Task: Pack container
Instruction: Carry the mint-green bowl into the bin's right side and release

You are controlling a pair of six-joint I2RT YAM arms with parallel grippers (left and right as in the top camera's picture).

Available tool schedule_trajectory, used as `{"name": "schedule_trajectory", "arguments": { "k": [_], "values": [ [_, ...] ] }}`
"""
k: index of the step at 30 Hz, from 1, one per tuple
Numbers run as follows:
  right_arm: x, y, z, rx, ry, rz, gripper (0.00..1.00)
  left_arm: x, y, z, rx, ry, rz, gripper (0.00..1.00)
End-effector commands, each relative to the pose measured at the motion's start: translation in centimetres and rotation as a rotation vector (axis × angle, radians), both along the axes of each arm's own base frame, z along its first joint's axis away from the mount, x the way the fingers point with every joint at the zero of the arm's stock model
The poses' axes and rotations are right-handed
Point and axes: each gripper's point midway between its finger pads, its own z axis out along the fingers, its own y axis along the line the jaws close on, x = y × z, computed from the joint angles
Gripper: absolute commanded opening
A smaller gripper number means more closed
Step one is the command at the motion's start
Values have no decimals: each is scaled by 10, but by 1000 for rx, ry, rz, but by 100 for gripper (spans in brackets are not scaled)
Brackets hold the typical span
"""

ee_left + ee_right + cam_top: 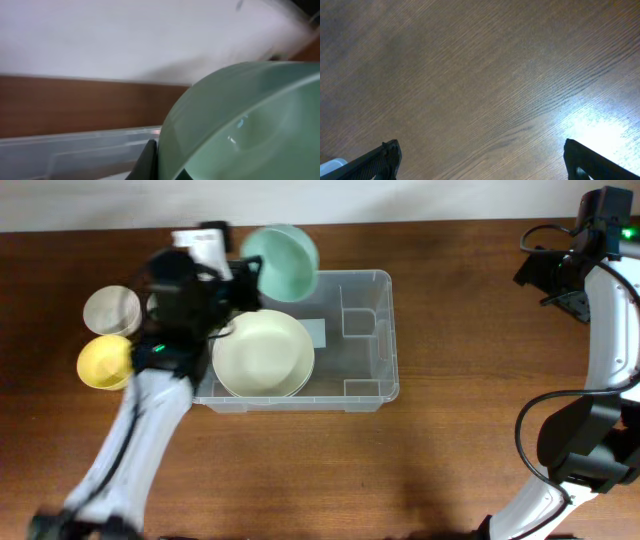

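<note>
The container's empty bottom lies below the left gripper, to the right in the overhead view, so the left gripper should go down there next and release the pale green bowl beside the cream one.
The clear plastic container (368,340) lies mid-table with a white label on its base. A cream bowl (263,354) sits in its left half. My left gripper (245,278) is shut on the rim of a pale green bowl (282,260) and holds it tilted above the middle of the container's back edge. In the left wrist view the green bowl (250,125) fills the right side, one dark finger (147,162) pressed against its wall, with the container's rim (75,142) below. My right gripper (480,160) is open and empty over bare table, seen far right in the overhead view (565,275).
A beige cup (111,309) and a yellow cup (104,361) stand left of the container. The white shape near the table's back edge is part of my left gripper. The wall runs along the back.
</note>
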Motion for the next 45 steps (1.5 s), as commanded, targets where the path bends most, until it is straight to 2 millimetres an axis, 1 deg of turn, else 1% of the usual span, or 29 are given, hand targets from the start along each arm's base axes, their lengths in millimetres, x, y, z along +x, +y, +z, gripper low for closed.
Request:
{"name": "schedule_trajectory", "arguments": {
  "k": [1,2,4,7,9,13,16,18,21,35,45],
  "values": [
    [0,-1,-1,-1,0,-3,99,11,-39,-60,50,101,-72,1],
    [0,-1,-1,-1,0,-3,99,11,-47,-72,57,128,-87,1],
    [0,-1,-1,-1,1,-3,99,8,-63,-91,75,161,-122,1],
    [0,-1,-1,-1,1,-3,99,-2,-83,-110,134,172,-190,1],
    [0,-1,-1,-1,1,-4,99,-5,-87,-118,166,184,-190,1],
    [0,-1,-1,-1,1,-3,99,-6,-86,-132,207,215,-165,1],
    [0,-1,-1,-1,1,-3,99,-6,-87,-148,217,245,-168,1],
    [0,-1,-1,-1,0,-3,99,-6,-87,-163,227,275,-169,1],
    [0,-1,-1,-1,0,-3,99,-6,-87,-179,236,305,-171,1],
    [0,-1,-1,-1,0,-3,99,-6,-87,-182,237,309,-172,1],
    [0,-1,-1,-1,0,-3,99,-9,-90,-181,225,313,-195,2]
  ]
}}
